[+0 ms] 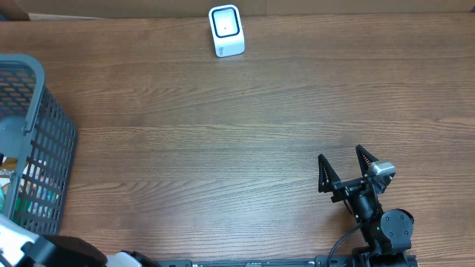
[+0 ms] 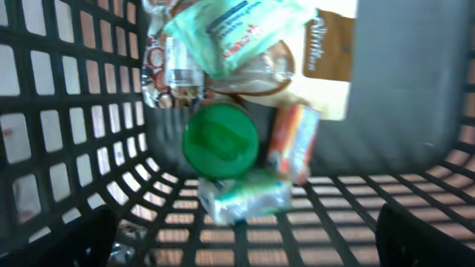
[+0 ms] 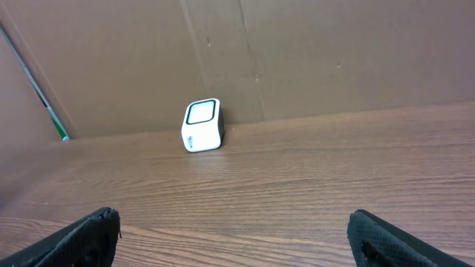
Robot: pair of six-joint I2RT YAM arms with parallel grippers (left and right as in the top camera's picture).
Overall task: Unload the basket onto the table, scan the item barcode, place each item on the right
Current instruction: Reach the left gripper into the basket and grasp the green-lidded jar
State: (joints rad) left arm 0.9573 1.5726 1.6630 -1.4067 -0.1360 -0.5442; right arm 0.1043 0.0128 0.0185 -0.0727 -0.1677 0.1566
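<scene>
Next I will lower my open left gripper deeper into the basket until its fingers straddle the lid's rim, then close, since the round green lid (image 2: pixel 220 139) faces up uncovered below.
The white barcode scanner (image 1: pixel 225 30) stands at the table's far edge, and the right wrist view shows this scanner (image 3: pixel 202 126) too. Several items lie in the grey mesh basket (image 1: pixel 44 141): a round green lid (image 2: pixel 220 139), an orange pack (image 2: pixel 293 141), a clear green-tinted packet (image 2: pixel 245 196) and a bag with a pale green label (image 2: pixel 230 30). My left gripper (image 2: pixel 249 248) hangs open above the basket, well short of the items, holding nothing. My right gripper (image 1: pixel 345 167) rests open over bare table at the near right, facing the scanner.
A brown and cream package (image 2: pixel 330 59) lies on the basket's solid grey floor (image 2: pixel 415 81). A cardboard wall (image 3: pixel 297 52) backs the table behind the scanner. The basket's mesh (image 2: pixel 67 133) is below my left gripper.
</scene>
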